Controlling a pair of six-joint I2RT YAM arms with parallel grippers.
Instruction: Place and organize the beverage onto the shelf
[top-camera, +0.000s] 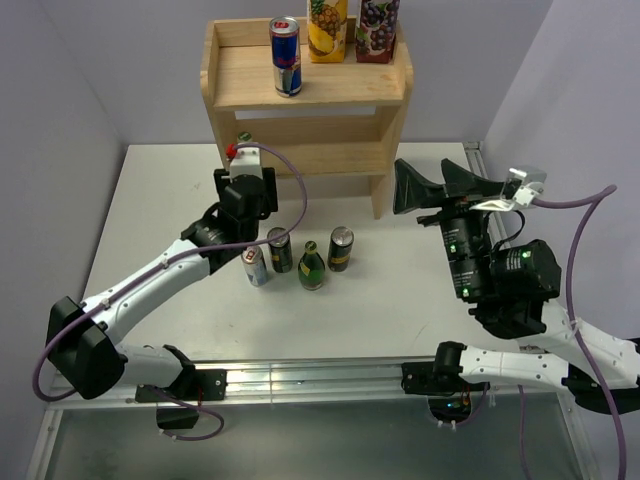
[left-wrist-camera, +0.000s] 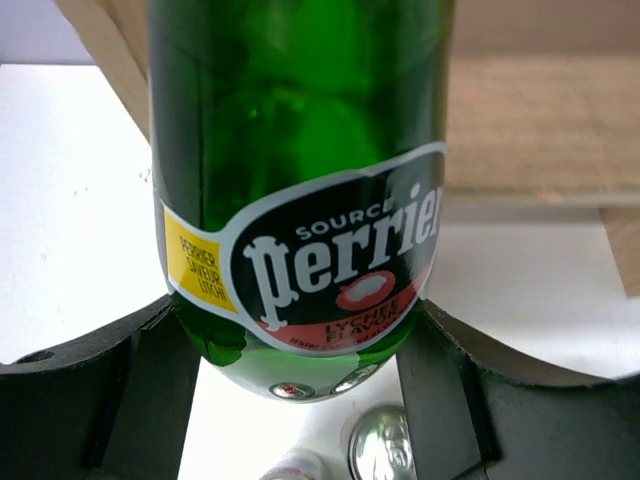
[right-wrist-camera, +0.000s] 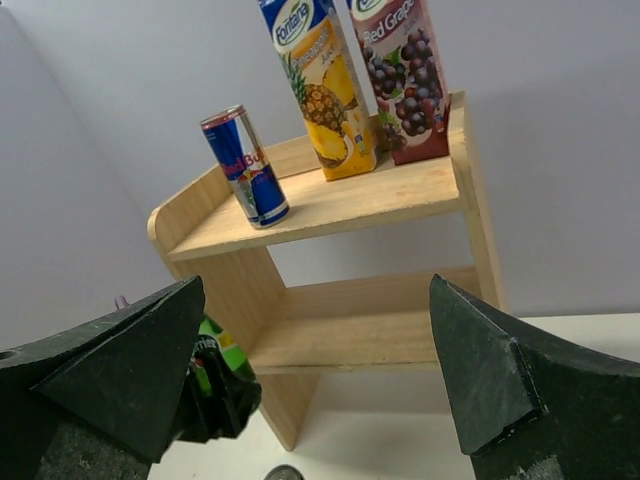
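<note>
The shelf's lower level is bare, so the left gripper should move the green Perrier bottle outward and onto that level, just inside the shelf's nearest side panel.
The light wooden shelf stands at the back centre and also shows in the right wrist view. Its top board holds a Red Bull can, a pineapple juice carton and a grape juice carton. My left gripper is shut on a green Perrier bottle and holds it above the table, in front of the left end of the lower tier. In the top view only the bottle's green top shows. My right gripper is open and empty, right of the shelf and facing it.
On the table in front of the shelf stand a silver can, a dark can, a small green bottle and another dark can. The lower tier board is bare.
</note>
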